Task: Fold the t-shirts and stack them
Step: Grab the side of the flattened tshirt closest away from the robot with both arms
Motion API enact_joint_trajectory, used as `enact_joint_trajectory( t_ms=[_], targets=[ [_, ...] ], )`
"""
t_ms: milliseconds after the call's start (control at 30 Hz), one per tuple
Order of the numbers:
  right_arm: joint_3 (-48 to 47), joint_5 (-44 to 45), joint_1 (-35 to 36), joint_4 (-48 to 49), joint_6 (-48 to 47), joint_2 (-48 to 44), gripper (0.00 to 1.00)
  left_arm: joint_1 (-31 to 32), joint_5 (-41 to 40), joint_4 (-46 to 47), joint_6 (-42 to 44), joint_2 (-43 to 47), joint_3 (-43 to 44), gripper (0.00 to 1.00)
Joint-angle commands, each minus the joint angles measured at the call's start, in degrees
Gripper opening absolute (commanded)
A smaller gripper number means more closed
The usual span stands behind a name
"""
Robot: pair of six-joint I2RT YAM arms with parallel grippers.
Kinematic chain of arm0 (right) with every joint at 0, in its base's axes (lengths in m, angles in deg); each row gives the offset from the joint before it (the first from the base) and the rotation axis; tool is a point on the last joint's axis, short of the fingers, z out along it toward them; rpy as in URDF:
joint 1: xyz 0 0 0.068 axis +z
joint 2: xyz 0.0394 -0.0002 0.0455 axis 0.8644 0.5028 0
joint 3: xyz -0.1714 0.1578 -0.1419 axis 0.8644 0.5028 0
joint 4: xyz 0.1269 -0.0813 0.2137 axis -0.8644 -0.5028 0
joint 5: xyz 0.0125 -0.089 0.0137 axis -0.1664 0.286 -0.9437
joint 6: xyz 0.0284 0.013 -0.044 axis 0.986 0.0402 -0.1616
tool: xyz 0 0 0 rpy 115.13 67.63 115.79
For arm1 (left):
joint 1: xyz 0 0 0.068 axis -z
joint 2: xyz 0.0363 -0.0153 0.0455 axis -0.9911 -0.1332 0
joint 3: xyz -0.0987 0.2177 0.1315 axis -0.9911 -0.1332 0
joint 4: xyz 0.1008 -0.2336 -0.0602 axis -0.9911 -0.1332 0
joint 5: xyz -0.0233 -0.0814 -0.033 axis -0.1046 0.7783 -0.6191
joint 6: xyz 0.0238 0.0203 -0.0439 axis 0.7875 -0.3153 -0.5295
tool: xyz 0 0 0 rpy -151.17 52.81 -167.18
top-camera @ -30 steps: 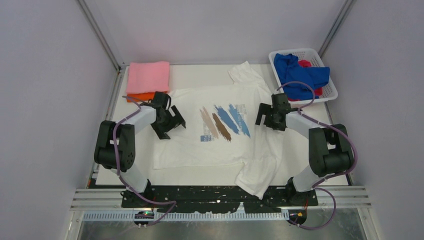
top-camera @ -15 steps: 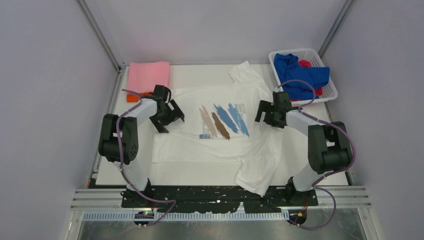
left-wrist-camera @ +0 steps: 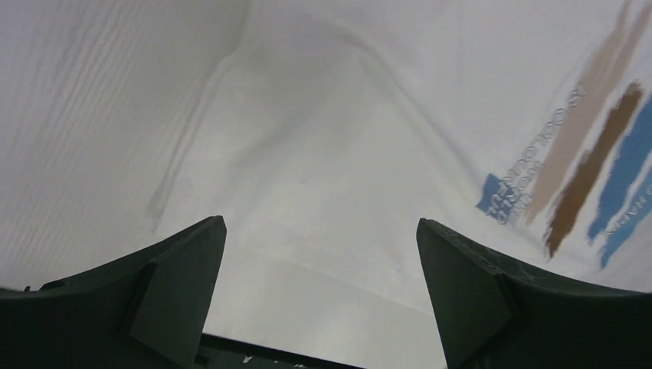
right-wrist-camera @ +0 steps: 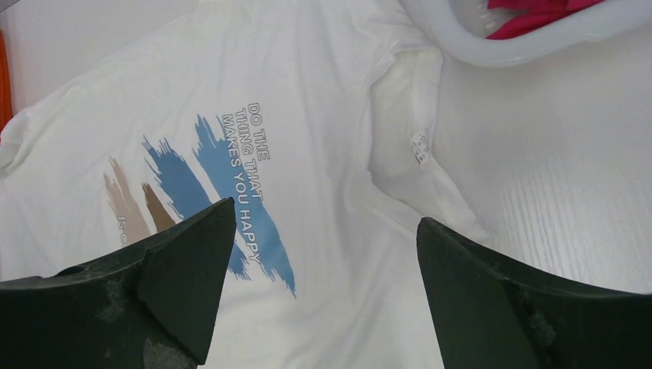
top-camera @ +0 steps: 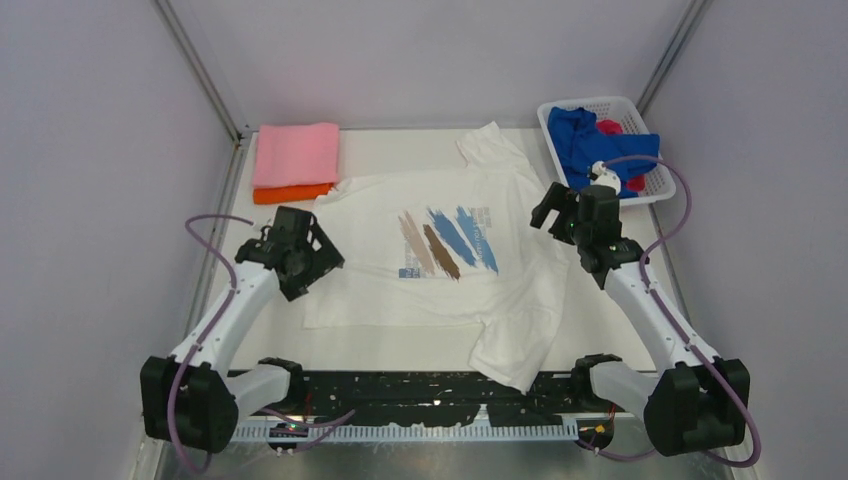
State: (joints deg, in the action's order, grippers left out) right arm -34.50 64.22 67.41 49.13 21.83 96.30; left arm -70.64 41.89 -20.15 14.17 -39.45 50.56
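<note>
Bare tabletop borders the white shirt's near corner (top-camera: 306,325) (left-wrist-camera: 158,225) below and back of my left gripper, so next my left gripper should move its open fingers back and down there.
A white t-shirt (top-camera: 510,280) with blue and brown brush strokes (top-camera: 450,240) lies spread face up mid-table, one sleeve folded over at the near right. My left gripper (top-camera: 318,265) hovers open over its left edge, with cloth (left-wrist-camera: 323,138) and bare tabletop below the left gripper (left-wrist-camera: 320,223). Over the shirt's right shoulder my right gripper (top-camera: 553,218) is open too; the right wrist view shows the print (right-wrist-camera: 231,169) between the fingers of the right gripper (right-wrist-camera: 326,211). A folded pink shirt (top-camera: 297,153) lies on a folded orange one (top-camera: 292,192) at the back left. A blue shirt (top-camera: 600,145) and a red one (top-camera: 608,127) fill the basket.
The white lattice basket (top-camera: 655,190) stands at the back right corner, its rim (right-wrist-camera: 523,46) close behind the white shirt's collar. Grey walls enclose the table on three sides. Bare white tabletop (top-camera: 400,145) shows between the pink stack and the basket.
Both arms have stretched out and lifted. The left gripper moved a little left and nearer, still over the shirt's left edge. The right gripper moved right and back. The shirt has stayed put.
</note>
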Motion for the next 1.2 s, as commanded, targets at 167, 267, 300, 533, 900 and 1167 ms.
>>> enact_joint_trajectory(
  t_ms=[167, 267, 300, 533, 900, 1167],
  targets=[
    [4.3, 0.4, -1.4, 2.6, 3.2, -1.5, 0.96, -0.1, -8.6, -10.0, -14.5, 19.0, -22.1, 0.94],
    [3.8, -2.3, -1.3, 3.0, 2.4, -0.3, 0.95, -0.1, -9.4, -7.1, -18.9, 22.1, -25.3, 0.84],
    [3.7, -2.5, -1.3, 3.0, 2.3, -0.1, 0.96, -0.1, -9.6, -6.3, -19.8, 22.6, -25.7, 0.81],
    [3.6, -4.5, -1.3, 3.3, 1.0, 0.2, 0.95, -0.2, -12.2, -5.4, -24.0, 20.2, -26.1, 0.57],
    [3.0, -5.0, -1.4, 2.5, 0.6, 0.6, 0.95, -0.2, -13.4, 1.5, -25.6, 16.3, -29.0, 0.42],
    [2.4, -4.3, -1.4, -1.6, -1.6, -0.4, 0.95, -0.4, -14.0, 2.4, -23.4, 12.7, -26.6, 0.00]
  ],
)
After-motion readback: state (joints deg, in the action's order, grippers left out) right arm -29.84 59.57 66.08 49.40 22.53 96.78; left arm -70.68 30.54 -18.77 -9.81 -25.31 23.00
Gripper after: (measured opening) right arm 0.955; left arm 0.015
